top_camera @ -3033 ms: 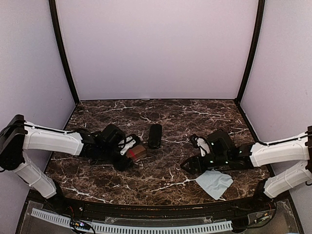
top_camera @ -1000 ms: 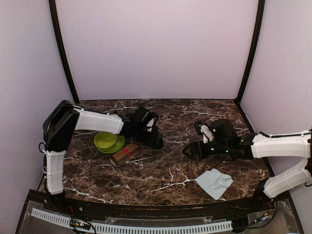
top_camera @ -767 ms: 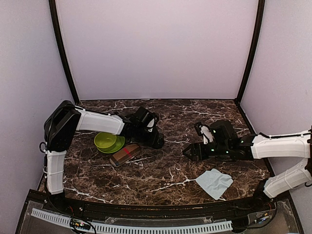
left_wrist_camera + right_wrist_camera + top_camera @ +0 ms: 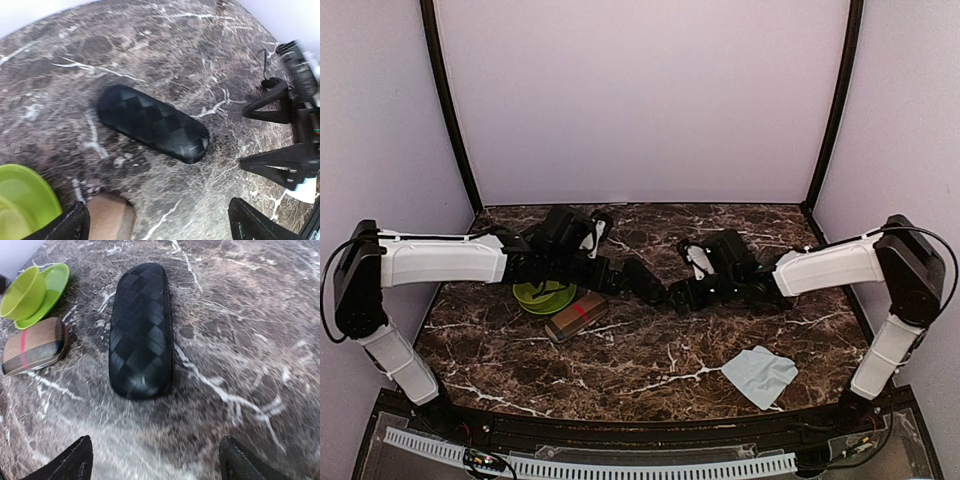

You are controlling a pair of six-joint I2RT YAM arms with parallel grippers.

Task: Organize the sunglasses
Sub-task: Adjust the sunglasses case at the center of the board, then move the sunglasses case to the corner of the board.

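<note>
The right gripper moves down to the left in the top view next, onto the near end of the black case, since that end faces the gripper's open fingers.
The sunglasses are partly in view behind the right gripper in the left wrist view. A black quilted oblong case [image 4: 646, 283] lies closed on the marble table [image 4: 650, 360] between my two grippers. My left gripper [image 4: 611, 272] hangs just left of it, open and empty; the left wrist view shows the case [image 4: 152, 123] ahead of the wide-spread left gripper [image 4: 160, 231]. From the right, my right gripper [image 4: 682, 296] faces the case's near end, open and empty. In the right wrist view the case [image 4: 142, 330] lies lengthwise a short way beyond the right gripper [image 4: 160, 466].
A green cup on a saucer [image 4: 542, 295] stands left of the black case, under the left arm. A closed brown striped case [image 4: 577, 317] lies in front of it. A light blue cloth [image 4: 760, 375] lies at the front right.
The right gripper has travelled left, up to the black case, and opened slightly. The left arm has drawn back off the case, which now lies slanted.
</note>
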